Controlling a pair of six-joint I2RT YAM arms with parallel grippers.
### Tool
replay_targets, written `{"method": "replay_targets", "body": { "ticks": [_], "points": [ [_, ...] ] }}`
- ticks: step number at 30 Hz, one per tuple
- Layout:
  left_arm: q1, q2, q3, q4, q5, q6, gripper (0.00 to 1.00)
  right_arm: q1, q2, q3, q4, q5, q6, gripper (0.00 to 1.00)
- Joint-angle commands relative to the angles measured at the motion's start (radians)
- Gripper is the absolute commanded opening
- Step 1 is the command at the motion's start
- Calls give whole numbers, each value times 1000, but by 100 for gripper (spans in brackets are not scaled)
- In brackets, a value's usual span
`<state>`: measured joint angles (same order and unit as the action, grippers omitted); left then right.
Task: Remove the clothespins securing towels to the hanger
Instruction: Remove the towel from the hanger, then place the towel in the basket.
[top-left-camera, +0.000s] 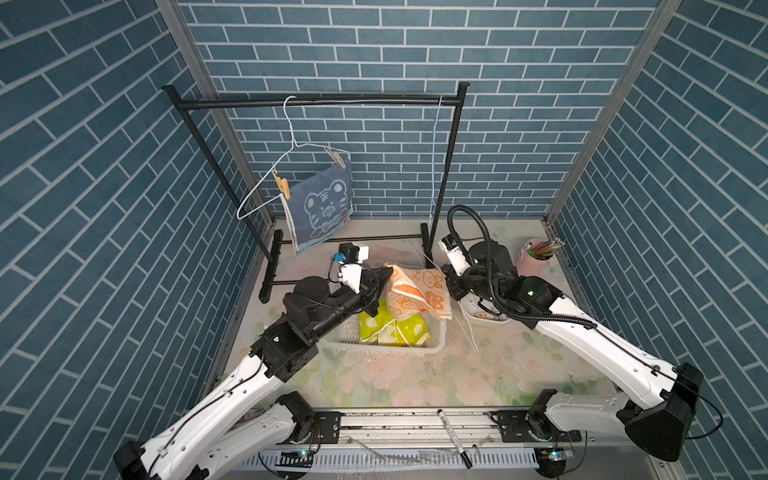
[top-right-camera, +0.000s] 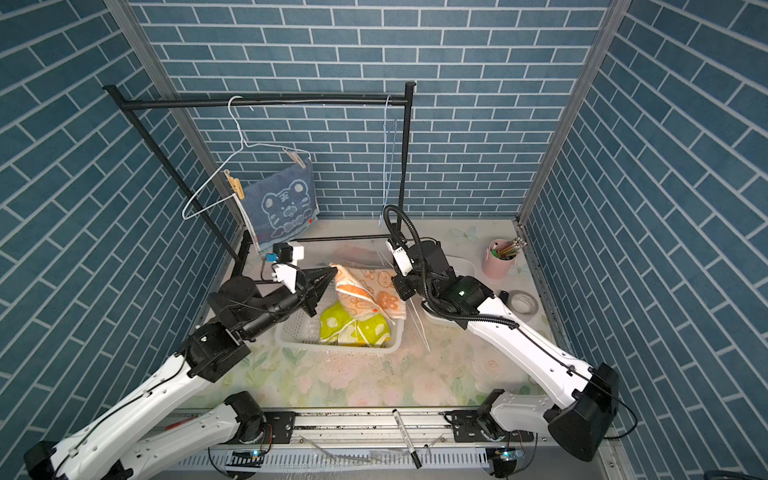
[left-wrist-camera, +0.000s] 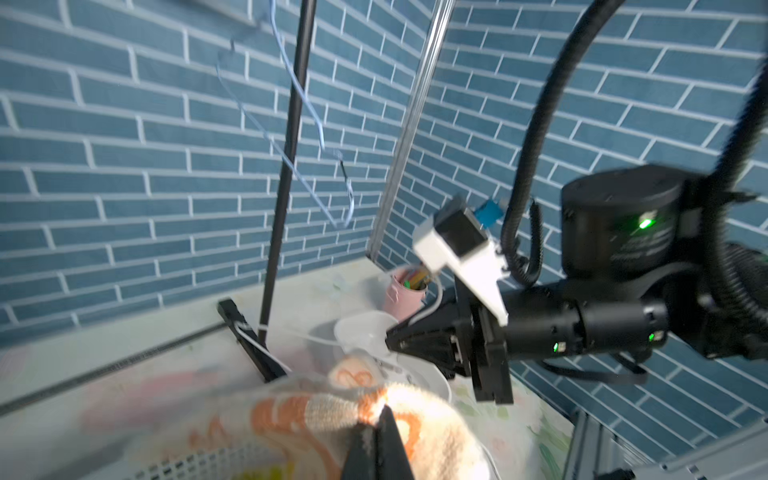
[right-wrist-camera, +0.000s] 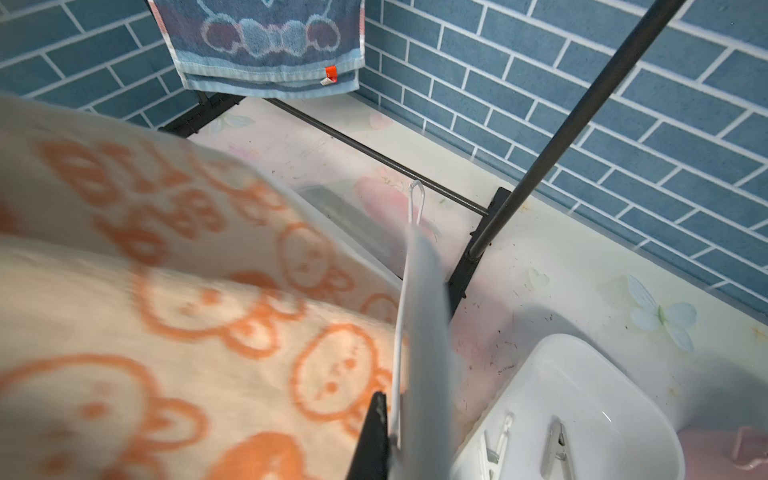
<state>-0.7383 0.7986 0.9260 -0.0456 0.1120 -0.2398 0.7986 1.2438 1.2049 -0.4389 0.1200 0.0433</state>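
The yellow-green towel (top-left-camera: 392, 328) (left-wrist-camera: 264, 473) is already in the basket below my left gripper, so my gripper will next lower the bunched fold over it and release the fold inside the basket.
The denim-blue tiger towel (top-left-camera: 322, 203) hangs from a white wire hanger (top-left-camera: 266, 195) on the black rack (top-left-camera: 316, 101). A tan clothespin (top-left-camera: 281, 185) and a pale clothespin (top-left-camera: 337, 158) pin it there. My left gripper (top-left-camera: 390, 272) is shut on a bunched fold of the orange bunny towel (top-left-camera: 415, 291), which lies over the basket; the left wrist view shows the pinch (left-wrist-camera: 380, 415). My right gripper (right-wrist-camera: 390, 415) is shut on the thin wire of a second white hanger (right-wrist-camera: 415, 199) beside that towel. The yellow-green towel (top-left-camera: 392, 328) lies in the basket.
A white mesh basket (top-left-camera: 434, 347) sits mid-table. A white dish (right-wrist-camera: 623, 399) to its right holds a few loose clothespins (right-wrist-camera: 555, 449). A pink cup of pencils (top-left-camera: 536, 257) stands at back right, with a tape roll (top-right-camera: 523, 303) near it. A pale blue hanger (top-left-camera: 436, 166) hangs on the rack.
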Motion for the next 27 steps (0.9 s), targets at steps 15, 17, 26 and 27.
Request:
{"method": "replay_targets", "body": {
  "ticks": [15,17,26,27],
  "points": [
    [1,37,67,-138,-25,223,0,-8,-39,14,-33,35,-31,0],
    [2,48,25,-115,-31,202,0,-8,-40,13,-33,35,-33,0],
    [1,74,-184,-117,-208,-1,0,-10,-61,11,-28,2,-29,0],
    [2,68,-201,-125,-227,-21,0,-10,-65,12,-29,0,-29,0]
  ]
}}
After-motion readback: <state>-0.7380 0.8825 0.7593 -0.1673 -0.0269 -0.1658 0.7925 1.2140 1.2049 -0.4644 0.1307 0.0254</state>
